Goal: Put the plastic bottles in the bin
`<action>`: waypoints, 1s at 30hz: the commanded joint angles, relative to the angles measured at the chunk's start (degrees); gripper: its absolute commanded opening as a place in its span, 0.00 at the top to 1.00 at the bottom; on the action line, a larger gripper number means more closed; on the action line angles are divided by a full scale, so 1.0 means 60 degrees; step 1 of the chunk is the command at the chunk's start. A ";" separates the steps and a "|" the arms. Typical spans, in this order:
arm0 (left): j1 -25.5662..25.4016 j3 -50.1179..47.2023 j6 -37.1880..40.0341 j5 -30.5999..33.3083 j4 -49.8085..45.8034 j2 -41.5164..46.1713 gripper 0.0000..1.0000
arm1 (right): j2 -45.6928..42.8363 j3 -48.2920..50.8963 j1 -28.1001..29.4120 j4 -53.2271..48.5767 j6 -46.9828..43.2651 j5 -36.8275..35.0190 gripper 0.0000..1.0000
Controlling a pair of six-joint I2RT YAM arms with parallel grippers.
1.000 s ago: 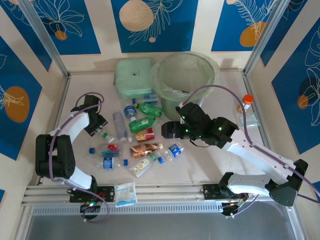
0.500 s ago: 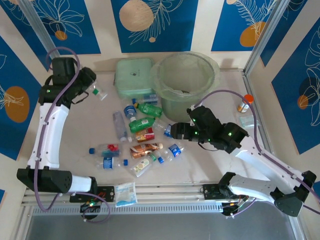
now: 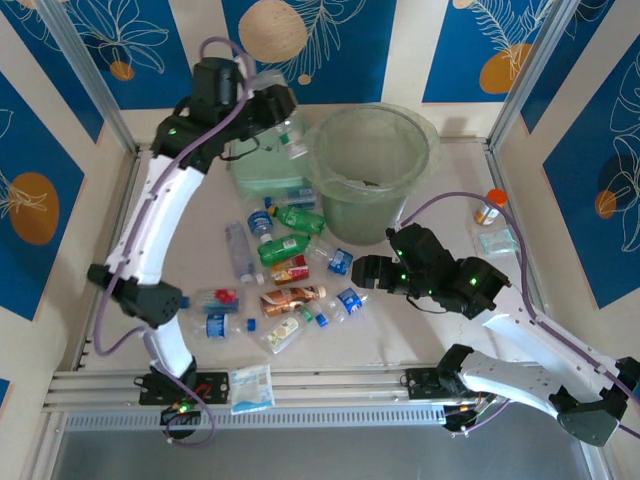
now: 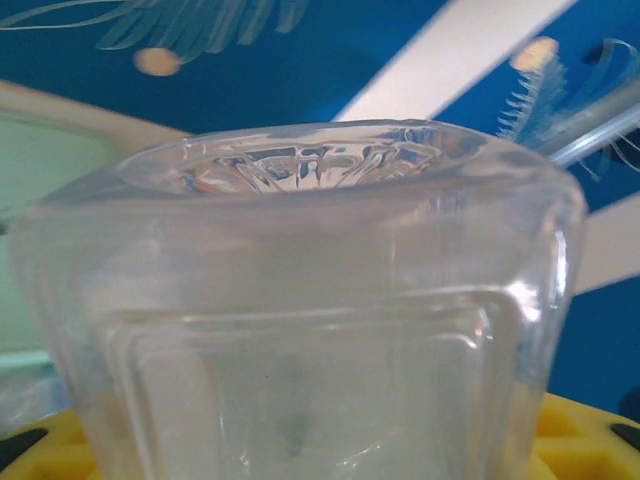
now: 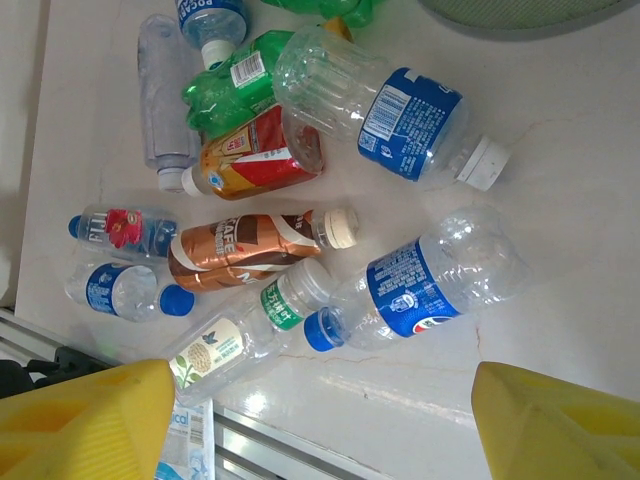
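My left gripper is holding the clear bottle (image 3: 293, 139) beside the bin's rim, still outside the bin, so next it will carry the bottle across that rim and over the bin's opening (image 3: 368, 150).
A clear plastic bottle (image 3: 293, 139) hangs high beside the left rim of the bin (image 3: 425, 135), with my left gripper (image 3: 284, 124) shut on it. In the left wrist view that bottle's ribbed base (image 4: 300, 300) stands between the yellow fingers of the left gripper (image 4: 310, 445). Several bottles lie on the table: green ones (image 3: 284, 247), a brown one (image 5: 245, 250), and blue-labelled ones (image 5: 430, 290) (image 5: 400, 110). My right gripper (image 3: 362, 271) hovers open at the right edge of the pile. Its yellow fingertips (image 5: 90, 425) are wide apart, and the right gripper (image 5: 320, 425) holds nothing.
A flat pale green box (image 3: 262, 165) lies left of the bin, under the left arm. An orange-capped amber vial (image 3: 491, 206) and a clear wrapper (image 3: 496, 241) sit at the right. A white-blue packet (image 3: 251, 387) rests on the front rail.
My left arm lifted a clear bottle from the table's left side and swung it up and right to the bin's left rim. My right gripper drew back slightly to the right.
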State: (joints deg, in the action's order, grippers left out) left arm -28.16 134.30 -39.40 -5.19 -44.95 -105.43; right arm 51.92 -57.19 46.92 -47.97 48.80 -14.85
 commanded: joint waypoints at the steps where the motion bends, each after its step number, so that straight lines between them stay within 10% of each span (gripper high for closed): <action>1: -0.0523 0.1577 0.0712 -0.0389 0.0115 -0.0886 0.53 | -0.0106 -0.0045 0.0142 -0.0213 0.0232 -0.0058 0.21; 22: -0.1546 0.2355 0.0726 -0.0446 0.2347 -0.3578 0.52 | -0.0384 0.0274 0.0516 -0.0429 0.0598 -0.0359 0.21; 30: -0.1694 0.2281 0.0957 -0.0122 0.1973 -0.3709 0.31 | -0.0515 0.0324 0.0501 -0.0548 0.0567 -0.0464 0.21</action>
State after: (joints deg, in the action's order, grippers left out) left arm -37.45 146.85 -34.96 -7.38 -33.87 -127.74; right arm 49.54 -56.07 49.56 -49.91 51.51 -16.53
